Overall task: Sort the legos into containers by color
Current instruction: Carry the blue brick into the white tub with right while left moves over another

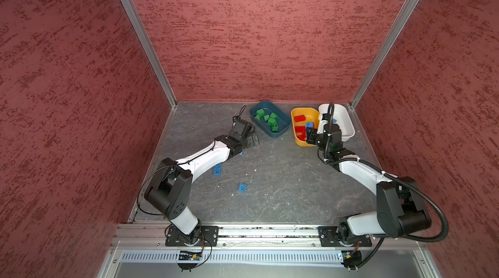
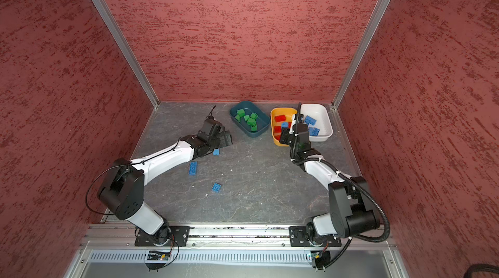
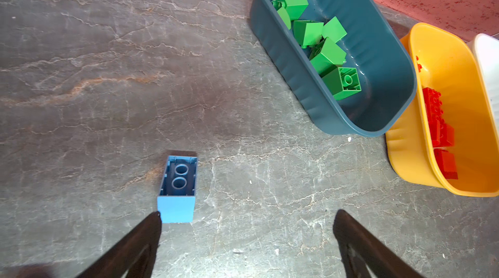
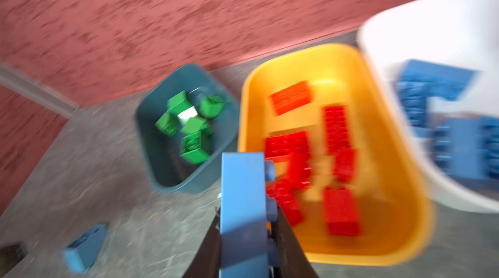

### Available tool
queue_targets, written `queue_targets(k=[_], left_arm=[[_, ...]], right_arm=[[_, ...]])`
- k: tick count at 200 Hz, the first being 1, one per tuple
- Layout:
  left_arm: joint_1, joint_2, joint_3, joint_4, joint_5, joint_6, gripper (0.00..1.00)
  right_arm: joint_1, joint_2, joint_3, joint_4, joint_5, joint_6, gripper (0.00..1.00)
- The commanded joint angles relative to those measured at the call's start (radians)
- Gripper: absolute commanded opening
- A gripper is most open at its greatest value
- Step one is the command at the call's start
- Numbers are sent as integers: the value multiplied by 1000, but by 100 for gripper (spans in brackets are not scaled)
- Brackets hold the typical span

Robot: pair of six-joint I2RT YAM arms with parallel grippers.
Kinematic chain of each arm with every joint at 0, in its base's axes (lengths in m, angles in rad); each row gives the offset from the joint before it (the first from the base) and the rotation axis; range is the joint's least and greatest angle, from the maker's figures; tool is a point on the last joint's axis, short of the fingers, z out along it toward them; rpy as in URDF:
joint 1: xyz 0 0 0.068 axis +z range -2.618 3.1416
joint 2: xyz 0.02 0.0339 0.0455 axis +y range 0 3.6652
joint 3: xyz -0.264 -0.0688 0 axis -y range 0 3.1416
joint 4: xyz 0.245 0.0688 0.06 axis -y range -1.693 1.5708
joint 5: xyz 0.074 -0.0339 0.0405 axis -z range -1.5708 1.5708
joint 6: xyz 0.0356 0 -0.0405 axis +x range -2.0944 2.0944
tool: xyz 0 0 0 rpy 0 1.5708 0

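I should move my right gripper from the orange-yellow container over the white container (image 2: pixel 322 117) (image 4: pixel 462 127) and let go of the light blue lego there, because blue legos are already inside.
My right gripper (image 4: pixel 247 209) is shut on a light blue lego (image 4: pixel 243 195), held over the near end of the orange-yellow container (image 1: pixel 307 113), which holds red legos (image 1: pixel 299 118). Beside it the white container (image 2: pixel 322 117) holds blue legos (image 2: pixel 310 120). The dark teal container (image 1: pixel 282 117) holds several green legos (image 1: pixel 271 121). My left gripper (image 3: pixel 247 213) is open and low over the table near the teal container. An upturned blue lego (image 3: pixel 178 195) lies on the table just off one of its fingertips (image 3: pixel 155 220). The right wrist view is blurred.
An oblong blue lego (image 1: pixel 217 169) and a square blue lego (image 1: pixel 242 187) lie loose on the grey table beside my left arm. Red walls close in the back and both sides. The three containers stand in a row along the back wall.
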Motion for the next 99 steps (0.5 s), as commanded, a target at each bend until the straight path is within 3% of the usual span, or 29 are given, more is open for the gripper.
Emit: queue_targets(k=[1,55,99], left_arm=[[13,12,19,-41,-18,9,99],[60,49,24,-146,6,-51,99],[74,99,47,-220,37,-21,100]], right_arm=[[-110,5,52,-79,-85,-1,11],[-306,196,257,-247,-154,-96,13],[-347,372,474,-386,16,-194,22]])
